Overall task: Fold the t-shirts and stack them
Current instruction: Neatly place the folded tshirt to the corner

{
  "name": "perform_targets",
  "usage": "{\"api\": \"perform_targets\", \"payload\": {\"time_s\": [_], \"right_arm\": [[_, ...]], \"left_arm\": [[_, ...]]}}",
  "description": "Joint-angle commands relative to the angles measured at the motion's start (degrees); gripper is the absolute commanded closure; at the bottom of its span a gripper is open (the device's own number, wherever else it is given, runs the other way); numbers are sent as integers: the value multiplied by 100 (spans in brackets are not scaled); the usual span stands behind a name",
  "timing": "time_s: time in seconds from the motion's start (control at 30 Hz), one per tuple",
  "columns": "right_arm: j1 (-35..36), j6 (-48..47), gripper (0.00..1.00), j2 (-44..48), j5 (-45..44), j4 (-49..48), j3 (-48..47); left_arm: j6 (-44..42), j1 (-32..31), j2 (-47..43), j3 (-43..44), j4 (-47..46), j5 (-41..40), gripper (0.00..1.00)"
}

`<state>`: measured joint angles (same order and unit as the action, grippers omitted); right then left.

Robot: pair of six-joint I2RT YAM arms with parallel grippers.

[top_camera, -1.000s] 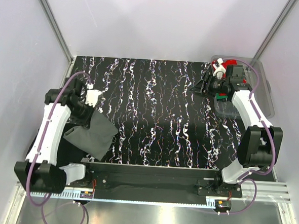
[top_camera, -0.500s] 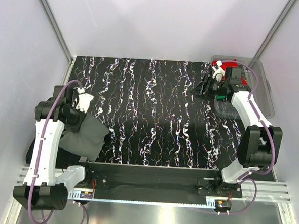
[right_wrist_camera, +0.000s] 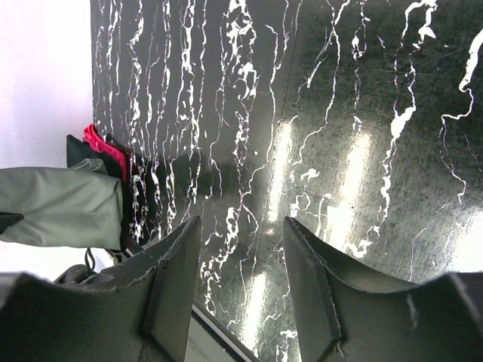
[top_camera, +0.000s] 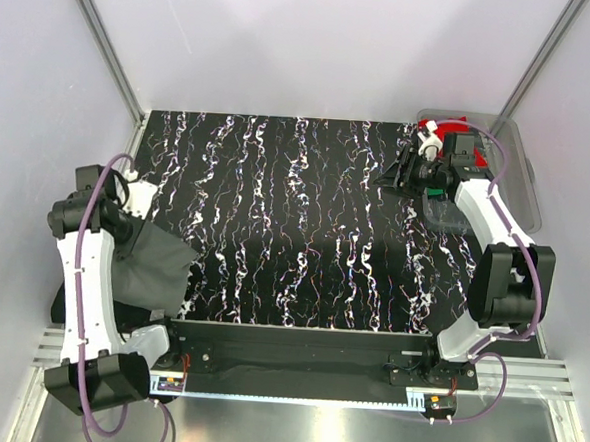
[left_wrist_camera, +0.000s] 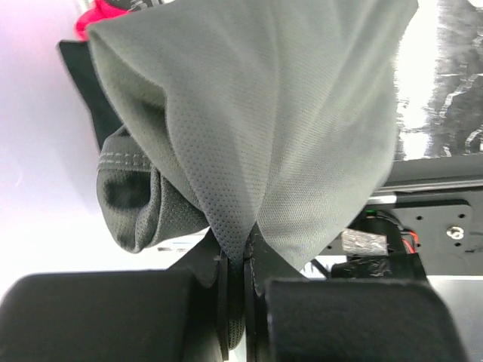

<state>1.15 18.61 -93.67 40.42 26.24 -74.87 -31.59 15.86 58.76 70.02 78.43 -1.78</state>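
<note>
My left gripper moves down and left in the top view next and releases the dark grey t-shirt (top_camera: pixel 154 270) onto that pile, since it hangs over the black cloth.
My left gripper (top_camera: pixel 137 211) is shut on a dark grey t-shirt (top_camera: pixel 154 270). It holds the shirt lifted at the table's left edge, and the cloth hangs down bunched. In the left wrist view the jaws (left_wrist_camera: pixel 241 260) pinch a fold of the grey t-shirt (left_wrist_camera: pixel 264 113). My right gripper (top_camera: pixel 396 173) is open and empty above the table's far right, beside the tub. Its open jaws (right_wrist_camera: pixel 241 226) frame bare table. A red shirt (top_camera: pixel 453 122) and a green one (top_camera: pixel 438 195) lie in the tub. The right wrist view shows the grey shirt (right_wrist_camera: pixel 64 207) far off, with red cloth (right_wrist_camera: pixel 104 147) and black cloth (right_wrist_camera: pixel 75 151) behind it.
The clear plastic tub (top_camera: pixel 523 185) stands at the far right, partly off the black marbled table (top_camera: pixel 294 231). White walls and metal posts enclose the table. A rail with electronics (top_camera: pixel 296 366) runs along the near edge.
My left arm has swung left and toward the near edge, carrying the grey shirt from over the table to its left edge. The right arm has barely moved.
</note>
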Motion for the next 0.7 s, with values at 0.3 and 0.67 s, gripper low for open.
{"api": "perform_targets", "payload": {"time_s": [0.3,0.67], "right_arm": [[-27,-42,45,-222,97,-251,-80],[-18,-77,45,-99,62,-242,25]], "left_arm": [[-769,805,548,-172,-2,-288,100],[-664,1235,1189,-568,-1110,-305,100]]}}
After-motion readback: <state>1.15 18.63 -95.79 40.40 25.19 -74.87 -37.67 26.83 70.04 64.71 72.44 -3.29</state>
